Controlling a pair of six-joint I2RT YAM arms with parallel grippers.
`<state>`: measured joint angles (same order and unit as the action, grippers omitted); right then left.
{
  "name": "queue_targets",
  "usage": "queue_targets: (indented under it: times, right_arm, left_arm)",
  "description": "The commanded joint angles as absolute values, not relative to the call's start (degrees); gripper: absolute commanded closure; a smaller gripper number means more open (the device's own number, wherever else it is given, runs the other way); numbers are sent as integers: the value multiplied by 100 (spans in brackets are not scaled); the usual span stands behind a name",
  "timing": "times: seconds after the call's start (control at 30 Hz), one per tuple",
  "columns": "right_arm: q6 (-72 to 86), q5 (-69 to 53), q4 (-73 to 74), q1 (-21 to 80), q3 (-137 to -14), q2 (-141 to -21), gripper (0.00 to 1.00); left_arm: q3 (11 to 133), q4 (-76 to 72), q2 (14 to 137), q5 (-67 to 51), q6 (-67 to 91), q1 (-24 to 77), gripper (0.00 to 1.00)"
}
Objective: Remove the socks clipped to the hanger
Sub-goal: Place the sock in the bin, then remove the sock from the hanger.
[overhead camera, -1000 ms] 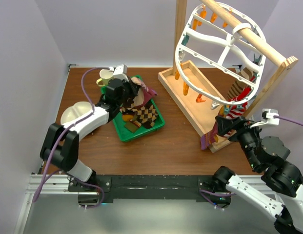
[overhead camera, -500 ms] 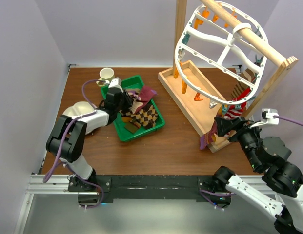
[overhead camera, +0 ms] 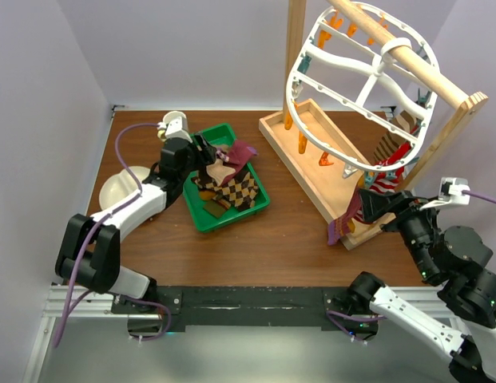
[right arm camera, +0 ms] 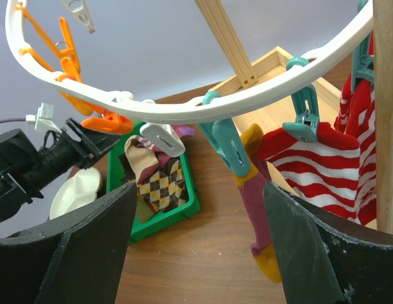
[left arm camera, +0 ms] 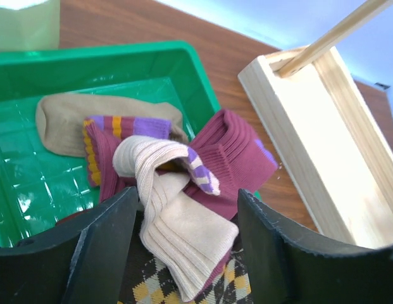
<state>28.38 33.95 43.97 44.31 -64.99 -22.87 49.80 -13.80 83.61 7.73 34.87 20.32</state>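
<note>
My left gripper will next sweep from the tray across to the right in the top view, onto the still-clipped maroon sock's leg [overhead camera: 349,215].
The white oval hanger [overhead camera: 299,64] hangs from a wooden rail, and its rim [right arm camera: 202,109] arcs over my right wrist view. A maroon sock with mustard toe [right arm camera: 256,212] hangs from a teal clip [right arm camera: 224,145], next to a red-and-white striped sock [right arm camera: 319,164]. My right gripper [right arm camera: 199,190] is open just below the rim, right of the maroon sock [overhead camera: 343,219]. Several socks [overhead camera: 228,179] lie piled in the green tray. My left gripper [left arm camera: 187,196] is open over that pile, with a cream ribbed sock [left arm camera: 183,215] lying loose between its fingers on a maroon sock [left arm camera: 237,158].
The green tray [overhead camera: 201,215] sits left of centre. A white bowl [overhead camera: 120,187] and a cup [overhead camera: 174,121] stand by the left wall. The wooden stand's base box [overhead camera: 311,159] and its post and rail [overhead camera: 407,56] fill the right side. Orange clips [right arm camera: 63,47] dangle from the hanger.
My left gripper has opened and let go of the cream and maroon socks onto the tray pile, and it has pulled back a little to the left. The right gripper barely moved.
</note>
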Motion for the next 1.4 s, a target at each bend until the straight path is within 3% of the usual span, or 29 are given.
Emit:
queue_targets:
  times: [0.0,0.37,0.63,0.87,1.37]
  right_arm:
    - [2689,3620,4570,4456,-6802,-2399,15]
    - [2900,3972,4904,4456,-6768,-2426,15]
    - [3085,4043,4983,4447,-6636,-2452,15]
    - [3067,4192,4940,4447,-6776,-2479,15]
    - [3094,4307,4904,4456,-6689,-2417,15]
  left_arm:
    - [5185,-1345,7911,862,3252,2030,30]
    - [5475,-1125,7269,510,2927,2574,31]
    - [5379,-1694,7365,589,2988,4235,39]
    - [5502,-2820,8128,405,2979,5703,48]
    - [6723,-3507,9808,-105,2777,6802,42]
